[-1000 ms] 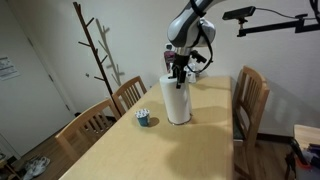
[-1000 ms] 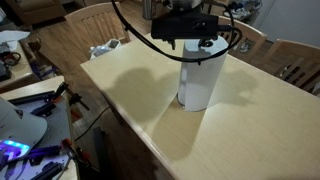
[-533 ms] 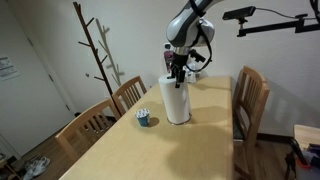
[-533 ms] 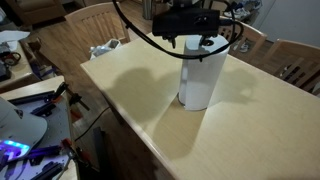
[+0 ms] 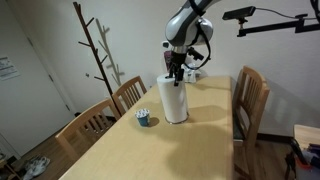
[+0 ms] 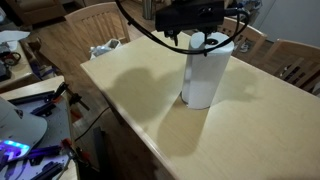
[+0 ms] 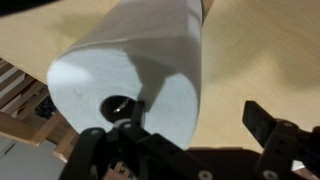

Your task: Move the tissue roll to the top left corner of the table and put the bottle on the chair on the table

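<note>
Next, my gripper moves down astride the roll's top edge point(image 6: 194, 43) point(image 7: 168, 104), one open finger at the core hole and the other outside the roll, and closes.
The tissue roll point(image 5: 177, 100) is a tall white cylinder standing upright on the light-wood table point(image 5: 190, 150), toward its far end. It also shows in an exterior view point(image 6: 205, 75) and fills the wrist view point(image 7: 140, 70). My gripper point(image 5: 176, 70) hangs straight over the roll's top point(image 6: 200, 35). In the wrist view the gripper point(image 7: 193, 123) is open: one finger is at the roll's core hole, and the other finger point(image 7: 265, 125) stands well clear of the roll's side. I cannot pick out a bottle in any view.
A small blue cup point(image 5: 144, 118) stands on the table beside the roll. Wooden chairs line both long sides point(image 5: 250, 100) point(image 5: 128, 95). A crumpled white pack point(image 6: 105, 48) lies by the far chair. A coat rack point(image 5: 95, 50) stands behind.
My gripper is still at the roll's top. The roll stays standing but has shifted slightly to the left on the table in exterior view 1.
</note>
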